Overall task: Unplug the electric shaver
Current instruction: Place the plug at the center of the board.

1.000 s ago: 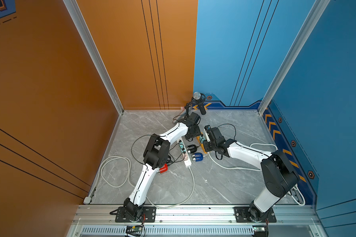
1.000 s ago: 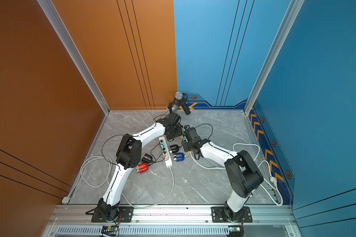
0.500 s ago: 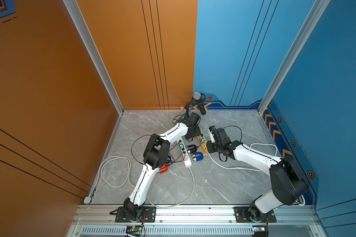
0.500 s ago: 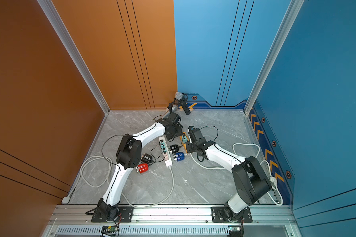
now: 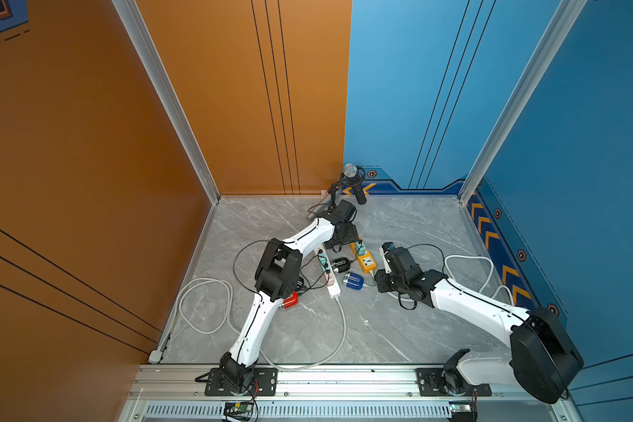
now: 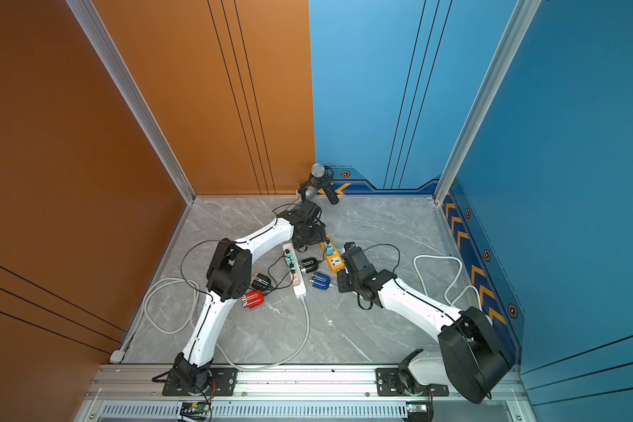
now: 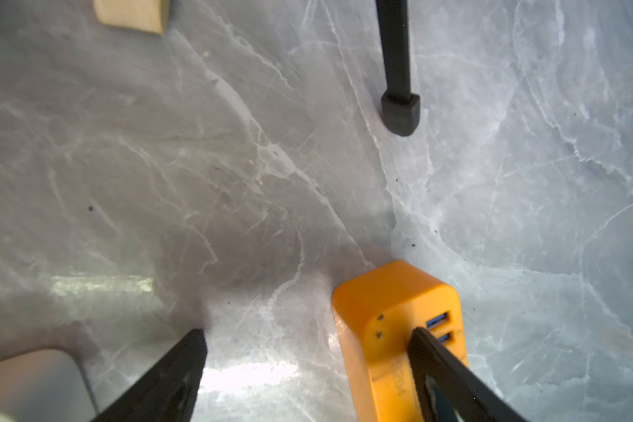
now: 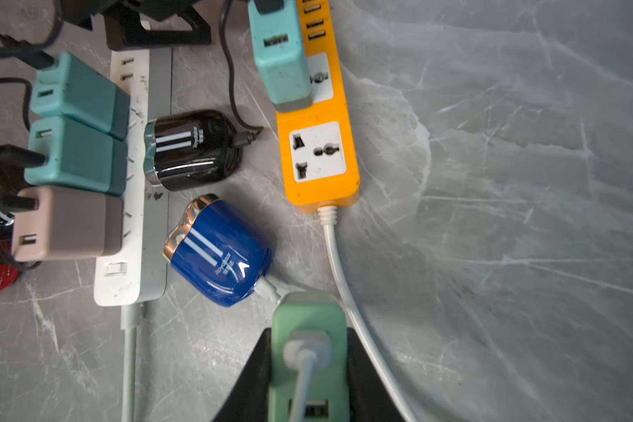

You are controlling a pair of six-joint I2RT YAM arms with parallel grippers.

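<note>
Bare marble table lies below and back from my right gripper, so next that gripper needs to draw back and lower there to release the green charger plug, clear of the orange power strip.
The blue electric shaver (image 8: 220, 252) lies on the marble table between the white and orange power strips, and shows in both top views (image 5: 353, 281) (image 6: 320, 281). Its white cable runs into a green charger plug (image 8: 307, 318). My right gripper (image 8: 308, 330) is shut on that plug and holds it clear of the orange power strip (image 8: 326, 114), just off its cable end (image 5: 380, 283). The strip's near socket (image 8: 317, 151) is empty. My left gripper (image 7: 306, 332) stands open at the strip's far end (image 7: 391, 292), one finger over the strip, nothing held.
A teal adapter (image 8: 282, 62) stays plugged in the orange strip. The white power strip (image 8: 139, 182) carries teal and pink adapters. A black shaver (image 8: 190, 149) and a red one (image 5: 289, 301) lie nearby. A microphone stand (image 5: 351, 175) is at the back. White cables loop across the table.
My right arm has drawn back toward the near side with the green plug, away from the orange strip. My left gripper has opened wider over the strip's far end.
</note>
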